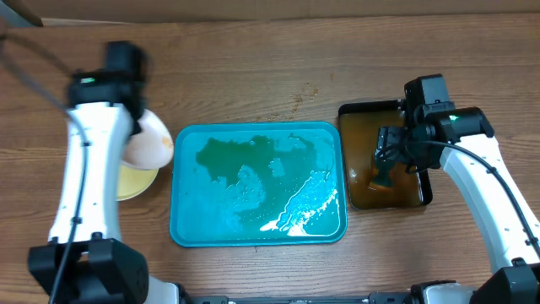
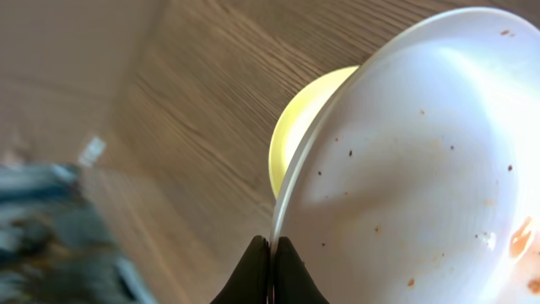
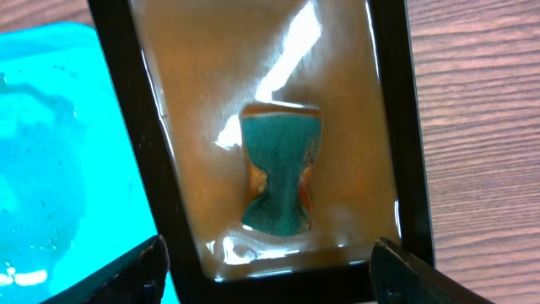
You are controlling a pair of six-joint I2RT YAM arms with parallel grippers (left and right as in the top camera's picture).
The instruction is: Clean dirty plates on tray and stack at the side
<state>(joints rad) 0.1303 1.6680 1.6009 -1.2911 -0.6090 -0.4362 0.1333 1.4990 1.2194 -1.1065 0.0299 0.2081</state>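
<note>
Next, my left gripper shifts left in the overhead view, then down, releasing the white plate's rim, since this plate hangs off-center above the yellow-green plate (image 1: 133, 181) (image 2: 299, 127).
The teal-blue tray (image 1: 258, 183) lies mid-table, wet and foamy, with no plates on it; its corner shows in the right wrist view (image 3: 51, 169). My left gripper (image 2: 272, 253) is shut on the rim of a white plate (image 2: 413, 169) with small brown specks and an orange smear. It holds the plate tilted above the pale yellow-green plate (image 2: 299, 127). From overhead the white plate (image 1: 150, 142) overlaps the yellow-green one (image 1: 135, 180), left of the tray. My right gripper (image 3: 270, 266) is open and empty above the black tray (image 3: 405, 127). A third plate is not in view.
The black tray (image 1: 354, 112) right of the teal tray holds brownish liquid and a teal hourglass-shaped sponge (image 3: 280, 169). Small crumbs (image 1: 299, 97) lie on the wooden table behind the teal tray. A cardboard wall runs along the far edge.
</note>
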